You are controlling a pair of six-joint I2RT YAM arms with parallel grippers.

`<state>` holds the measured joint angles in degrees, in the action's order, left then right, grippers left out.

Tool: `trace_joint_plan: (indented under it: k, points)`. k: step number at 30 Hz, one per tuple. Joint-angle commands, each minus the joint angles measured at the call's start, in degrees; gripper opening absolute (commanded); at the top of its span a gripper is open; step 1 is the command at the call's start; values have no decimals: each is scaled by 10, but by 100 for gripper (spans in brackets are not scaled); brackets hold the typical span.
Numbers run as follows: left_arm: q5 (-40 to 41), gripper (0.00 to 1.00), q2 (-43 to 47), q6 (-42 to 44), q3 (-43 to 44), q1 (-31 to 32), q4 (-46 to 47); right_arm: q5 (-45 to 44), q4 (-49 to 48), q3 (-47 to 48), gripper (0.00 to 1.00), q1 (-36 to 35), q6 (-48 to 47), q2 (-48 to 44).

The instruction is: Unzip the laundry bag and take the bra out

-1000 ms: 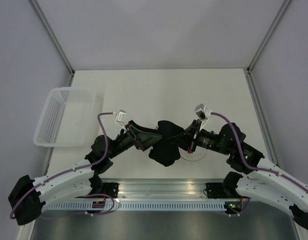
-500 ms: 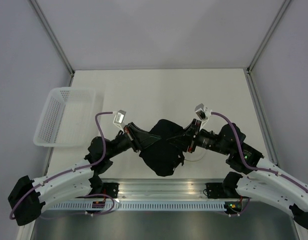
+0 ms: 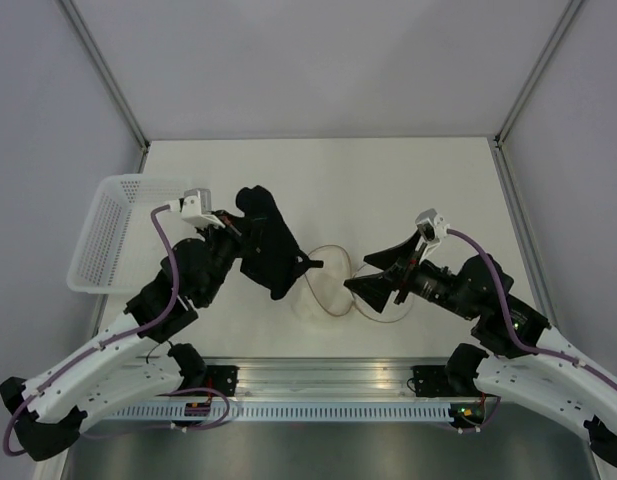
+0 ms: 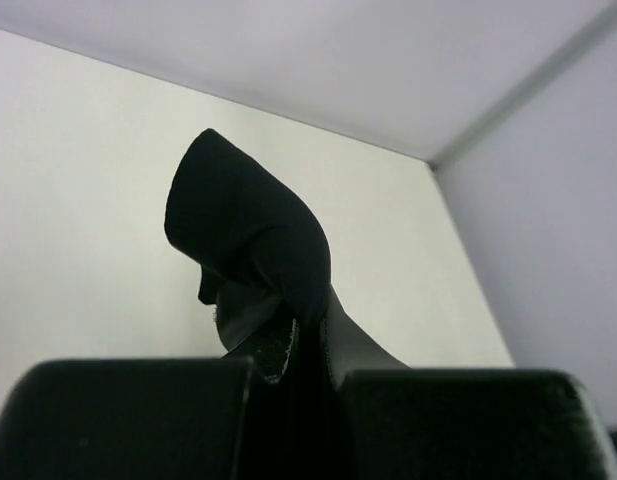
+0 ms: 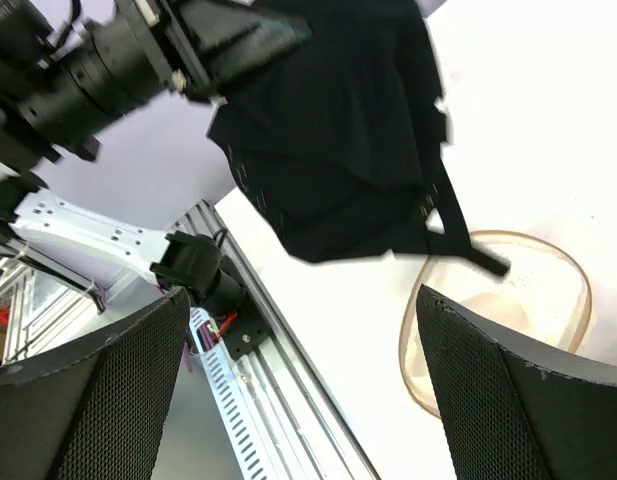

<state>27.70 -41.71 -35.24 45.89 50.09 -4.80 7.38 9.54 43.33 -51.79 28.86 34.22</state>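
The basket is below my left gripper, to its left in the top view, so next I will swing the gripper over the white basket (image 3: 126, 238), then lower and let go of the bra (image 3: 270, 245).
The black bra (image 3: 270, 245) hangs in the air left of centre, with my left gripper (image 3: 250, 237) shut on it. In the left wrist view the bra (image 4: 250, 232) rises as a dark fold from between the closed fingers (image 4: 360, 352) of the left gripper (image 4: 304, 345). The laundry bag (image 3: 324, 287) lies flat on the table, its tan zip rim open. My right gripper (image 3: 360, 276) stands open over the bag's right side and holds nothing. The right wrist view shows the right gripper (image 5: 303, 300) with jaws wide apart, the bag (image 5: 508, 300) below and the bra (image 5: 338, 130) above.
A white perforated basket (image 3: 128, 232) sits at the table's left edge, just left of my raised left arm. The aluminium base rail (image 3: 328, 378) runs along the near edge. Grey walls close in the table at the back and sides.
My left gripper shut on the bra and carried it up and left, away from above the bag. My right gripper let go, opened wide and drew back to the right.
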Motion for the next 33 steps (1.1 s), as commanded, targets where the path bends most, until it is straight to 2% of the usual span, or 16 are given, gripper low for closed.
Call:
trace_joint_plan:
  k: [1,2,6,8,11,13,14,17,22,27,33]
  points:
    - [196,2,-15,69,60,-24,-116,-14,15,16,98,0,-12,7]
    - [223,2,-30,69,70,-39,-149,-12,12,14,98,1,-13,8]
    - [194,2,-74,73,123,-179,-191,-1,-2,4,98,0,-11,28]
    - [158,2,-93,69,140,-235,-197,10,-15,0,98,1,-7,36]
    - [81,2,-137,62,173,-383,-201,21,-31,-11,98,1,0,49]
    - [44,2,-180,55,193,-436,-202,33,-44,-15,98,1,3,58]
    - [37,2,-198,48,218,-484,-203,37,-48,-18,98,0,4,62]
    - [22,2,-256,33,269,-559,-210,49,-58,-25,98,0,6,81]
    - [17,2,-325,33,317,-634,-202,66,-69,-25,98,0,3,100]
    - [66,2,-379,14,323,-648,-193,69,-67,-25,98,1,-5,111]
    - [58,2,-455,27,296,-652,-179,61,-51,-35,98,1,-8,101]
